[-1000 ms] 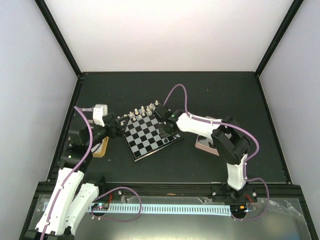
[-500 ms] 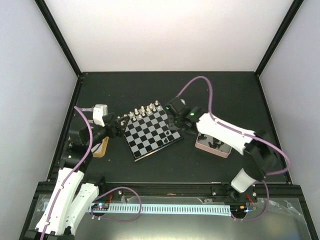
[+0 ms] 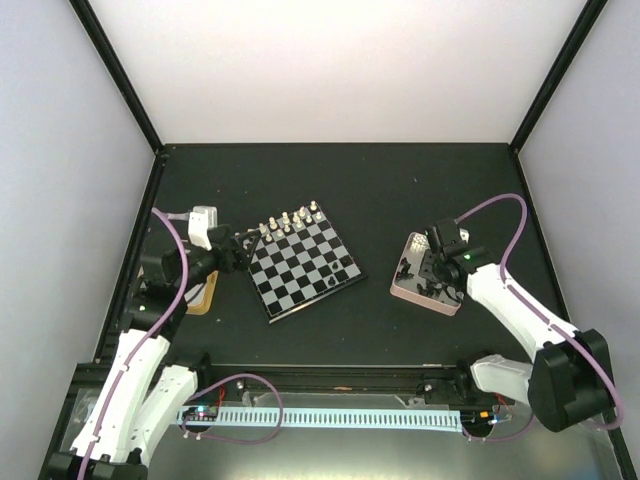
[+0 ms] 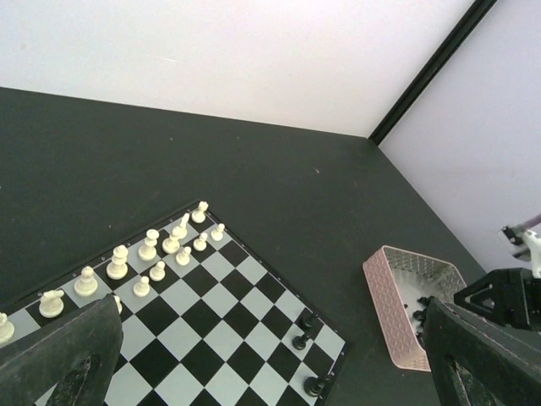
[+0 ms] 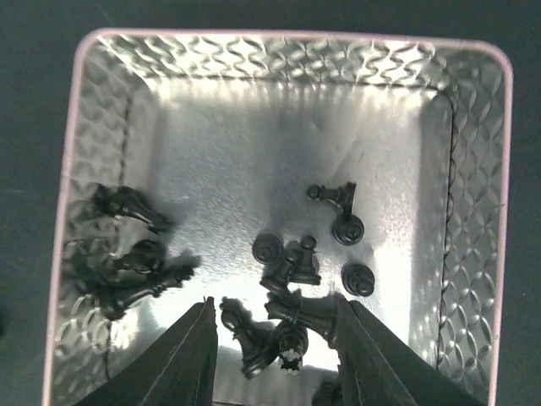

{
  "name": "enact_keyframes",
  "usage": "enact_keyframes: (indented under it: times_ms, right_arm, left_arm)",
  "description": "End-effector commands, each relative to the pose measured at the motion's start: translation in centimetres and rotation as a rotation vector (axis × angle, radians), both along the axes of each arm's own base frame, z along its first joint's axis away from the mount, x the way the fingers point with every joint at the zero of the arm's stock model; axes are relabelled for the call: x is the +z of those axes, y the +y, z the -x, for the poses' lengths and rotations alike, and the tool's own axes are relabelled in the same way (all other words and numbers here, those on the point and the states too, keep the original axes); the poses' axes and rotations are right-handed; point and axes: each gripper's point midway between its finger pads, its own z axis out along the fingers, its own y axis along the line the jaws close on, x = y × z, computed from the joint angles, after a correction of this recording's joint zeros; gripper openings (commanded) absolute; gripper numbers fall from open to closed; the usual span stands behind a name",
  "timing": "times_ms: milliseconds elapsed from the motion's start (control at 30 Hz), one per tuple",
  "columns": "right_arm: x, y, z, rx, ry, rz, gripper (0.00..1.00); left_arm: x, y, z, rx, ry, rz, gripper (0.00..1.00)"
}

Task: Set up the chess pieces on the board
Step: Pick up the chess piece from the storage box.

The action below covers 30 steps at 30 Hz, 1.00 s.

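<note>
The upright black piece (image 3: 427,289) (image 5: 292,340) to pick is not yet between my right gripper's open fingers, so the gripper needs to move outward and down into the tray before it closes.
The board (image 3: 300,268) lies left of centre on the dark table and also shows in the left wrist view (image 4: 211,338). Several white chess pieces (image 3: 290,221) stand along its far edge (image 4: 152,249). Three black pieces (image 4: 304,342) stand near its right corner. My right gripper (image 3: 434,266) hangs open over the pink-rimmed tray (image 3: 441,301). Its fingers (image 5: 182,359) straddle several black pieces (image 5: 283,326) lying on the tray floor, and it holds nothing. My left gripper (image 3: 238,256) is wide open and empty at the board's left side, with the board between its fingers (image 4: 59,359).
The pink-rimmed tray (image 5: 287,38) holds more loose black pieces on its left side (image 5: 127,254). It also shows in the left wrist view (image 4: 393,292). A tan-rimmed tray (image 3: 203,297) lies under the left arm. Black frame posts and pale walls bound the table.
My right gripper has moved from the board's right corner out to the right and now hangs above the pink-rimmed tray. The left arm has barely moved.
</note>
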Motion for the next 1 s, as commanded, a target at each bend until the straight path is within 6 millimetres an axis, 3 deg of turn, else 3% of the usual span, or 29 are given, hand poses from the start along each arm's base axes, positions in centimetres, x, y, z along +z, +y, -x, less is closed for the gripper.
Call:
enact_keyframes:
  times_ms: [0,267,500,733,800,900,967]
  right_arm:
    - [-2.0,0.3,-0.2,0.018,0.050,-0.042,0.40]
    - [-5.8,0.6,-1.4,0.042,0.097,-0.025,0.28]
    - [-6.6,-0.1,-3.2,0.036,0.112,0.059,0.20]
    - [-7.2,-0.5,-3.1,0.034,0.118,0.080,0.12]
    - [-7.2,-0.4,-3.1,0.040,0.120,0.082,0.12]
    - [-7.2,-0.4,-3.3,0.042,0.123,0.084,0.24]
    - [-6.9,-0.4,-3.6,0.039,0.115,0.088,0.26]
  left_arm:
    - [2.5,-0.5,-0.1,-0.016,-0.050,0.026,0.99]
    - [3.4,-0.4,0.5,-0.021,-0.094,0.031,0.99]
    - [2.8,-0.1,0.7,-0.004,-0.088,0.035,0.99]
    - [2.7,-0.1,0.6,0.002,-0.075,0.040,0.99]
    - [2.7,-0.1,0.5,0.005,-0.072,0.043,0.99]
    - [2.9,-0.1,0.5,0.004,-0.071,0.048,0.99]
    - [2.9,-0.1,0.5,0.007,-0.070,0.047,0.99]
